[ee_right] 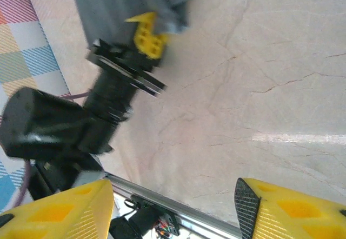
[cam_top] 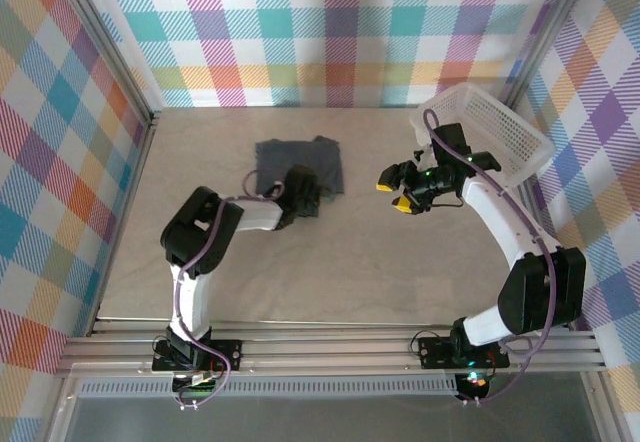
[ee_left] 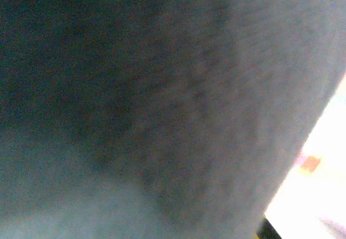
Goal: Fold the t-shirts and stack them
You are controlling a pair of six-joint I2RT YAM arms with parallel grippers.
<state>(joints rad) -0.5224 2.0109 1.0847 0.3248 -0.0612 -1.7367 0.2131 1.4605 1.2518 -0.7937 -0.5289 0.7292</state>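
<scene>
I will carry the folded t-shirt sideways and outward with my left gripper and release it at the table's back corner opposite the mesh basket, since that's bare.
A dark slate-grey t-shirt (cam_top: 298, 165) lies folded into a small rectangle at the back middle of the table. My left gripper (cam_top: 306, 195) is at its near right corner. In the right wrist view my left gripper holds the bunched edge of the t-shirt (ee_right: 124, 1). Blurred grey cloth of the t-shirt (ee_left: 162, 109) hangs right in front of the left wrist camera. My right gripper (cam_top: 394, 195) hovers over bare table to the right of the shirt, open (ee_right: 174, 196) with nothing between its yellow fingers.
A white mesh basket (cam_top: 492, 130) stands tilted at the back right, just behind the right arm. The pale table (cam_top: 330, 262) lies bare in front of the shirt. Checked walls close in the sides and back; a metal rail (cam_top: 330, 347) runs along the near edge.
</scene>
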